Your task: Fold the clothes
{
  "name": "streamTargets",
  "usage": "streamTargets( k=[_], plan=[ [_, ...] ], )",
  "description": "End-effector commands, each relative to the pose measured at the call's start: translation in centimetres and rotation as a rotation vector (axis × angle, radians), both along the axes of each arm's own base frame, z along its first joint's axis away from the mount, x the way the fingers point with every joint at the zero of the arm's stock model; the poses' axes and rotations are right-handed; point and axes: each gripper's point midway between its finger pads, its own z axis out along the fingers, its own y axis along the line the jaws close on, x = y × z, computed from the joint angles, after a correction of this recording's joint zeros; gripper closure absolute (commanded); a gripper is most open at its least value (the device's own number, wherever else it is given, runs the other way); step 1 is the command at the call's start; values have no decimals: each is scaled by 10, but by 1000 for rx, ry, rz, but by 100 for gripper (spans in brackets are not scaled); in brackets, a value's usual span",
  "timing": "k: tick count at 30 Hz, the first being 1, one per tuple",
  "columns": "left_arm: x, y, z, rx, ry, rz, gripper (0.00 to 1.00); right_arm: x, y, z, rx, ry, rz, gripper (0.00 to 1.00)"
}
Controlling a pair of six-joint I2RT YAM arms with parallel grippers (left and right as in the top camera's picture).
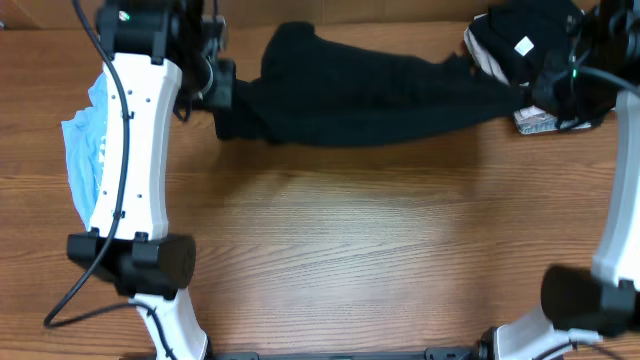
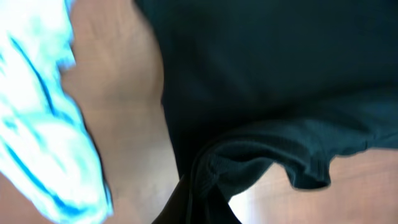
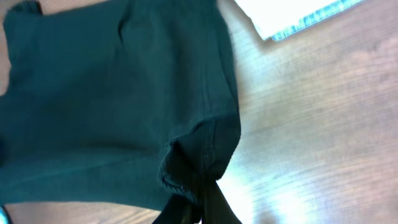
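Observation:
My left gripper moves down closer to the tabletop beside the light-blue tee next and releases the pinched shirt end, since it still hangs raised above the wood.
A large black shirt (image 1: 360,100) hangs stretched across the far side of the table between my two grippers. My left gripper (image 1: 228,98) is shut on its left end, where the left wrist view shows bunched black fabric (image 2: 267,81) pinched in the gripper (image 2: 200,202). My right gripper (image 1: 535,98) is shut on the right end. In the right wrist view the shirt (image 3: 112,93) has its hem corner gathered in that gripper (image 3: 200,198). A light-blue tee (image 1: 85,145) lies crumpled at the far left, partly under the left arm. The tee (image 2: 37,124) also fills the left edge of the left wrist view.
A dark folded pile with a white label (image 1: 522,45) sits at the back right. A white flat item (image 1: 535,120) lies beside the right gripper and shows as a white item (image 3: 292,15) in the right wrist view. The wooden table (image 1: 380,240) stretches toward the front.

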Motion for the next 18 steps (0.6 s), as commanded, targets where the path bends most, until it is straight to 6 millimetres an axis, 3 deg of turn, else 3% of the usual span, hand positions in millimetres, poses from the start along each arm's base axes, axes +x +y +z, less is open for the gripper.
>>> streamTargets(
  k=[1, 5, 11, 15, 18],
  plan=[
    [-36, 2, -16, -2, 106, 67, 96, -27, -3, -27, -13, 76, -41, 96],
    [-62, 1, -48, 20, 247, 93, 96, -64, 2, -79, 13, 184, -78, 96],
    [-88, -17, -90, 56, 376, 41, 96, -117, 7, -140, 50, 352, -164, 96],
    [-103, -29, -114, 85, 431, 33, 96, -147, 12, -166, 72, 448, -211, 96],
    [-113, -29, -128, 122, 463, 59, 96, -153, 19, -174, 115, 460, -256, 96]
  ],
)
